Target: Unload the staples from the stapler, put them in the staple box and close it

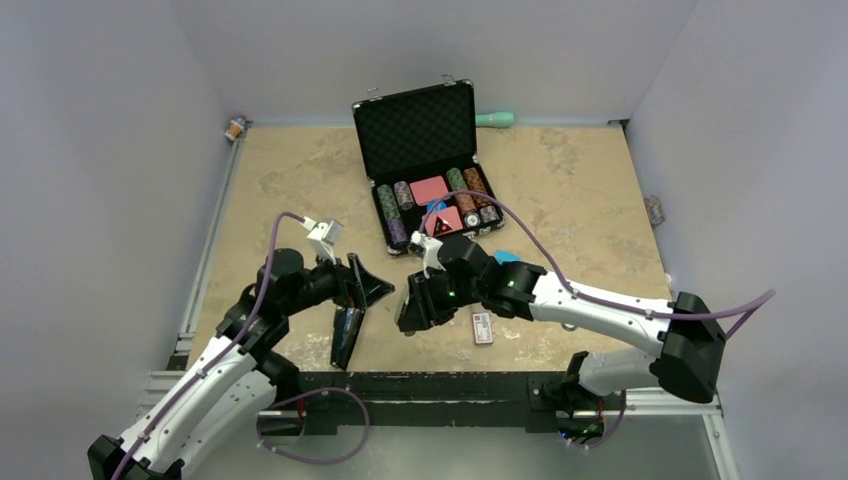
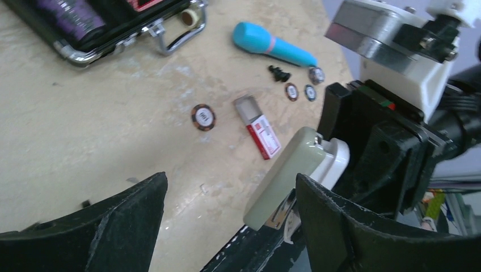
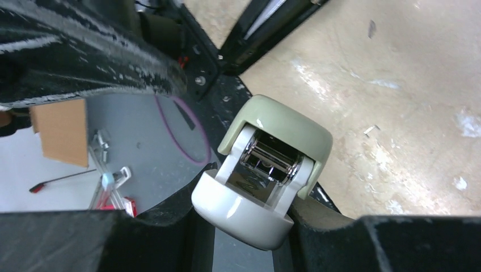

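Observation:
The stapler's pale green top (image 2: 285, 174) slants to the right of my left gripper in its wrist view, so I will swing that way, turning the fingers astride it.
The stapler (image 3: 266, 164) has a pale green top, a white base and a shiny metal inner rail. My right gripper (image 3: 244, 226) is shut on its white base and holds it in the air over the table's near edge. In the left wrist view the stapler (image 2: 286, 175) sticks out of the black right gripper (image 2: 368, 147) toward me. My left gripper (image 2: 230, 181) is wide open and empty, with its right finger (image 2: 340, 226) close beside the stapler's tip. In the top view the two grippers (image 1: 365, 320) (image 1: 408, 315) face each other, and the stapler is hidden there.
An open black case (image 1: 425, 165) with poker chips stands at the back middle. A small red-and-white box (image 2: 262, 133) lies near the right gripper, also seen from above (image 1: 483, 327). A teal toy microphone (image 2: 272, 44), black chess pawns and loose chips (image 2: 203, 117) lie nearby. The black front rail (image 1: 450, 385) borders the table.

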### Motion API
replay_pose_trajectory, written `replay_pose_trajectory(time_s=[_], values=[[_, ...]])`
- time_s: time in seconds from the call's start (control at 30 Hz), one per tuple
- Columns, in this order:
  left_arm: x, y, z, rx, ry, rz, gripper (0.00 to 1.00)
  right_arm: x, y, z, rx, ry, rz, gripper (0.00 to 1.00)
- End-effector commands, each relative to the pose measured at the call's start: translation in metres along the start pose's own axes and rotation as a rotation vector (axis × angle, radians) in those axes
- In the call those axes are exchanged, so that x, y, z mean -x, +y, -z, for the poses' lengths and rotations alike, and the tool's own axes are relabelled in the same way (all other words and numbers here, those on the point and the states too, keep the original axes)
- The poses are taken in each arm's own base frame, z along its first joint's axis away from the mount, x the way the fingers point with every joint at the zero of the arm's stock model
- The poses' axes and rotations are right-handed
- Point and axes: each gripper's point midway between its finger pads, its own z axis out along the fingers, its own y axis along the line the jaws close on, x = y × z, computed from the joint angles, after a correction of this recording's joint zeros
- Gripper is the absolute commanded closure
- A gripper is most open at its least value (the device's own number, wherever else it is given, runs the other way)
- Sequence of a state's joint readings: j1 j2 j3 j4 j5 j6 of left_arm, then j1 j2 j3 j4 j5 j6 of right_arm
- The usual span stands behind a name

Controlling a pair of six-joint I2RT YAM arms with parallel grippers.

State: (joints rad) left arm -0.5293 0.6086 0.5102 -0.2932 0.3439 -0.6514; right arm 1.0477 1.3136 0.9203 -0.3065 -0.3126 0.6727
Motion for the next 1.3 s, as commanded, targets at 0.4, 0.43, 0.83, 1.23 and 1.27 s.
replay_pose_trajectory(time_s=[0.4,0.43,0.83,1.23,1.27], values=[[0.048,-0.125,0.05,-0.593,-0.136,-0.154,0.13,0.033,0.096,0.072,0.484,-0.253,0.288,1.0],[0.049,-0.13,0.054,-0.618,-0.136,-0.158,0.13,0.032,0.101,0.078,0.513,-0.258,0.306,1.0],[0.045,-0.174,0.091,-0.882,-0.062,-0.252,0.19,0.024,0.136,0.119,0.707,-0.315,0.495,1.0],[0.041,-0.174,0.083,-0.902,0.039,-0.229,0.29,0.031,0.139,0.111,0.709,-0.298,0.524,1.0],[0.04,-0.173,0.082,-0.901,0.046,-0.226,0.3,0.032,0.139,0.11,0.705,-0.296,0.525,1.0]])
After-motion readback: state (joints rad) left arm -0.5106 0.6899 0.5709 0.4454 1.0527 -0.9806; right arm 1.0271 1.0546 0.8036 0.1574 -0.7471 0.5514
